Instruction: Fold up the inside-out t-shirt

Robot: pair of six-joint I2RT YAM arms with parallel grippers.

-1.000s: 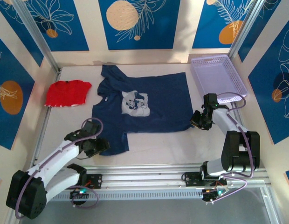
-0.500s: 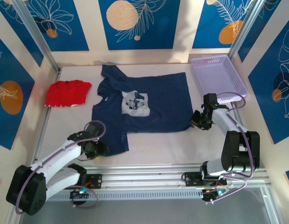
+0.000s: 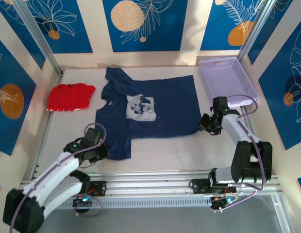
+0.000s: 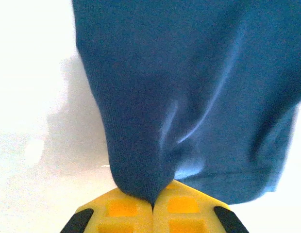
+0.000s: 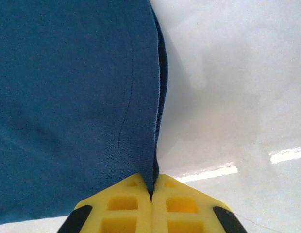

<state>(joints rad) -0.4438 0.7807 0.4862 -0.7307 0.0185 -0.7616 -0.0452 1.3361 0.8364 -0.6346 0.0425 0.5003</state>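
Note:
The robot next needs to lift the pinched cloth in the left gripper and swing it outward to let it go while still high above the table, which turns the print under.
The dark navy t-shirt (image 3: 155,107) lies spread on the white table, a pale print near its middle. My left gripper (image 3: 103,149) is shut on the near-left sleeve; up close its yellow fingers (image 4: 121,209) pinch a fold of the blue cloth (image 4: 189,87). At the shirt's near-right corner my right gripper (image 3: 205,124) is shut on the hem. In the right wrist view the hem edge (image 5: 155,145) runs down into the closed yellow fingers (image 5: 182,206).
A small red garment (image 3: 70,97) lies at the far left of the table. A lilac mesh basket (image 3: 227,81) stands at the far right, just beyond the right arm. Metal rails run along the near edge, patterned walls enclose the other sides.
The left gripper has closed on the shirt's near-left sleeve and drawn slightly left and nearer. The right gripper keeps its grip with barely any shift.

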